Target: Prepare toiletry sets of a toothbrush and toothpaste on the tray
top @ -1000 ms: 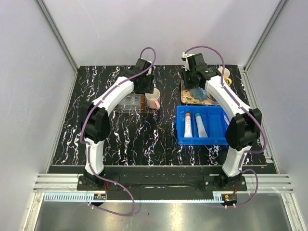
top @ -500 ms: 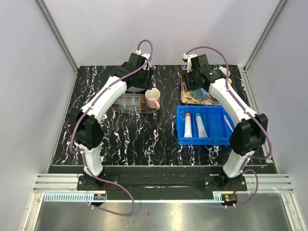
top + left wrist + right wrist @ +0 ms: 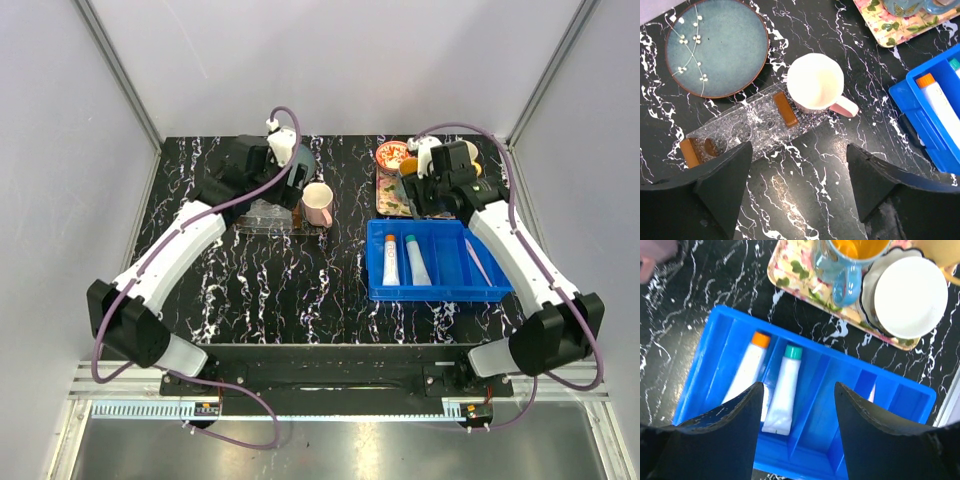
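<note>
I will lower the open fingers of my right gripper toward the teal-capped tube, slightly to the left in the wrist view, and on both sides of its narrow white body (image 3: 417, 264) (image 3: 785, 391), because the tube lies below.
The clear tray (image 3: 262, 217) with its brown-ended rack (image 3: 740, 131) lies left of centre, a pink mug (image 3: 318, 203) at its right end. My left gripper (image 3: 799, 146) hovers open just near of it over bare table, nothing between its fingers. Two white toothpaste tubes, orange-capped (image 3: 747, 372) and teal-capped (image 3: 784, 390), lie side by side in the blue bin (image 3: 380, 288). The pale-pink toothbrush (image 3: 476, 262) lies in the bin's right compartment. My right gripper (image 3: 798, 385) hangs open near the bin's back rim, holding nothing.
A blue-grey plate (image 3: 715, 45) sits behind the clear tray. A patterned square tray (image 3: 795, 277) behind the bin carries a blue mug (image 3: 845, 265) and a white bowl (image 3: 910, 295). A red bowl (image 3: 390, 153) stands at the back.
Both grippers have opened wider. The left arm swung its elbow out to the left and pulled back from the mug. The right gripper moved from over the patterned tray toward the bin.
</note>
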Available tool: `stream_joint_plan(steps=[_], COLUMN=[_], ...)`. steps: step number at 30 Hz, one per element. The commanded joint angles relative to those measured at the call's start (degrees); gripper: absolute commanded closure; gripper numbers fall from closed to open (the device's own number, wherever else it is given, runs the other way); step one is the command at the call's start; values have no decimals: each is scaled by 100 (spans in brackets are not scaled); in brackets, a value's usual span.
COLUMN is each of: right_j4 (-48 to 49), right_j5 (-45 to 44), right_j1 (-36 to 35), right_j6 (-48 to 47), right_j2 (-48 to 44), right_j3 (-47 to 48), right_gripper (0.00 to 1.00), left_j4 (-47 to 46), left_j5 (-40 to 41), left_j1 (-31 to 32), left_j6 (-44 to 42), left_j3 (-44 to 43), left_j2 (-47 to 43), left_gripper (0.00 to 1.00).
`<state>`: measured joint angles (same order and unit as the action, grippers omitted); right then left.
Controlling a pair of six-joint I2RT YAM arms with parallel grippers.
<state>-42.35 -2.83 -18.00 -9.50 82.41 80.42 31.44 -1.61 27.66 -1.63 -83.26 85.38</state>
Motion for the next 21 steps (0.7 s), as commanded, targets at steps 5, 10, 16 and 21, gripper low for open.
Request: stream_joint_plan(steps=[5, 10, 16, 21], right_j4=[-72, 156, 481, 605], right_j5=[-429, -411, -350, -209], right_j1=[33, 42, 51, 60], right_j6=[-298, -184, -149, -53], right_j2=[-717, -709, -454, -95], right_j3=[-782, -1221, -1494, -1530], right_gripper=[36, 37, 40, 43], left_j4=[-622, -674, -736, -718], left_j5=[-323, -420, -323, -209], left_j1=[3, -50, -94, -120], left_j6=[-681, -795, -830, -865], left_j3=[662, 864, 1075, 1163], left_j2=[-593, -681, -813, -874], left_gripper=[17, 18, 18, 18])
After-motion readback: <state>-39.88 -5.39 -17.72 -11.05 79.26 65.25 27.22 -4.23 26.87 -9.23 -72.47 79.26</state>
